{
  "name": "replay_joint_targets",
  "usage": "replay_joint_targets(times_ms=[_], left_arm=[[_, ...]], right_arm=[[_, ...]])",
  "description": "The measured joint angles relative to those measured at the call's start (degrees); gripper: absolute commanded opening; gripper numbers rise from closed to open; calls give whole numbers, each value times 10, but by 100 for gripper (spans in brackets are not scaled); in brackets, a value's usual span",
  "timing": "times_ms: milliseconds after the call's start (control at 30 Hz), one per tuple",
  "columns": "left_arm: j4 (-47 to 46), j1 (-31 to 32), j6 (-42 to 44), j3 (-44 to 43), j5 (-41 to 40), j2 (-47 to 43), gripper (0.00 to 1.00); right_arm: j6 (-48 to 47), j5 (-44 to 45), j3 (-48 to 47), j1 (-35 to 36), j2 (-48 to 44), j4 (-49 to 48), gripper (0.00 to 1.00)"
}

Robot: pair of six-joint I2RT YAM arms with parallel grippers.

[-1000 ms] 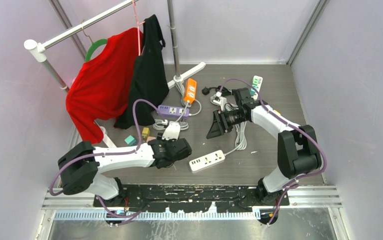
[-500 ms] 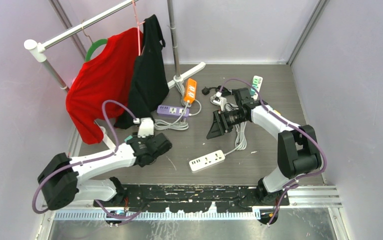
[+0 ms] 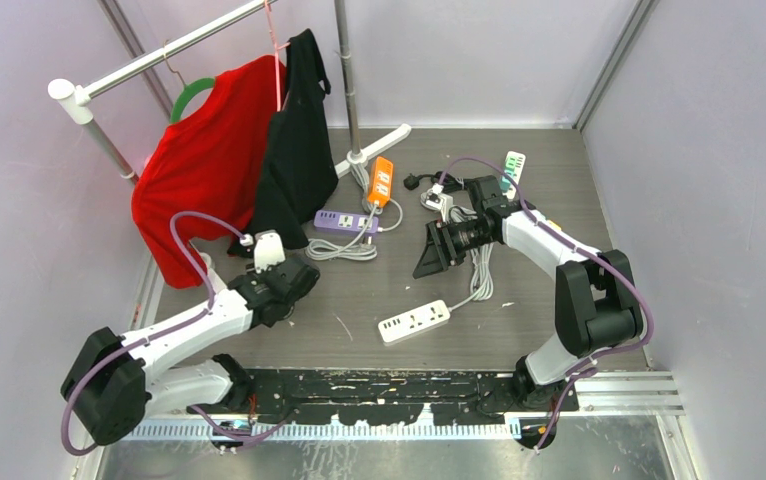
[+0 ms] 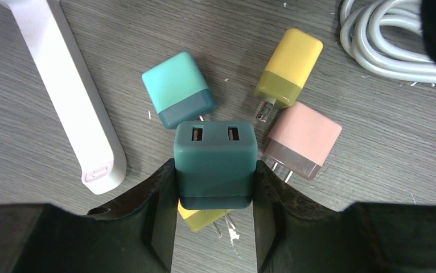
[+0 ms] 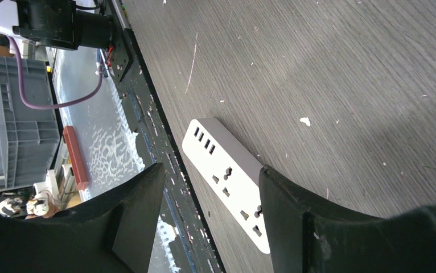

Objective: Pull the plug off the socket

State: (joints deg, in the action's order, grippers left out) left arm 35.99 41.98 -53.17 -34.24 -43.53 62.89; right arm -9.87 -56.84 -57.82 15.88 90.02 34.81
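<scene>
The robot's left gripper moves down next toward the yellow plug (image 4: 204, 219) below and releases the dark teal plug there, because the dark teal plug still hangs above the floor.
A dark teal plug (image 4: 216, 153) with two USB ports sits between the fingers of my left gripper (image 4: 214, 176), which is shut on its sides. It hangs just above a yellow plug (image 4: 204, 219) lying on the floor. In the top view my left gripper (image 3: 277, 283) is near the rack's foot, far left of the white socket strip (image 3: 414, 322). The strip's sockets (image 5: 227, 170) show nothing plugged in. My right gripper (image 5: 211, 169) hovers open and empty above the floor, behind the strip (image 3: 429, 250).
Loose plugs lie around the held one: light teal (image 4: 177, 88), yellow (image 4: 290, 68), pink (image 4: 304, 136). The white rack foot (image 4: 73, 96) is on the left and a coiled white cable (image 4: 386, 51) at the upper right. Purple (image 3: 344, 220) and orange (image 3: 382, 180) strips lie farther back.
My left arm has swung left, away from the white socket strip, to the loose plugs by the rack foot, still gripping. The right arm has not moved.
</scene>
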Motion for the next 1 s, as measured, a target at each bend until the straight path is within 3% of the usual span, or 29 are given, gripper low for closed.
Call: replay_joint_targets(times_ms=[200, 567, 667, 967, 1000], left_arm=[[-21, -19, 13, 0, 25, 33, 1], [-33, -35, 24, -1, 52, 52, 20], [-35, -38, 25, -1, 54, 52, 31], [-37, -41, 27, -1, 57, 52, 32], [-37, -41, 27, -1, 58, 52, 38]], right_arm=[[-2, 0, 0, 0, 0, 0, 67], [-4, 0, 0, 0, 0, 3, 67], [-4, 0, 0, 0, 0, 4, 67], [-5, -1, 0, 0, 0, 6, 67], [-5, -1, 0, 0, 0, 6, 67]])
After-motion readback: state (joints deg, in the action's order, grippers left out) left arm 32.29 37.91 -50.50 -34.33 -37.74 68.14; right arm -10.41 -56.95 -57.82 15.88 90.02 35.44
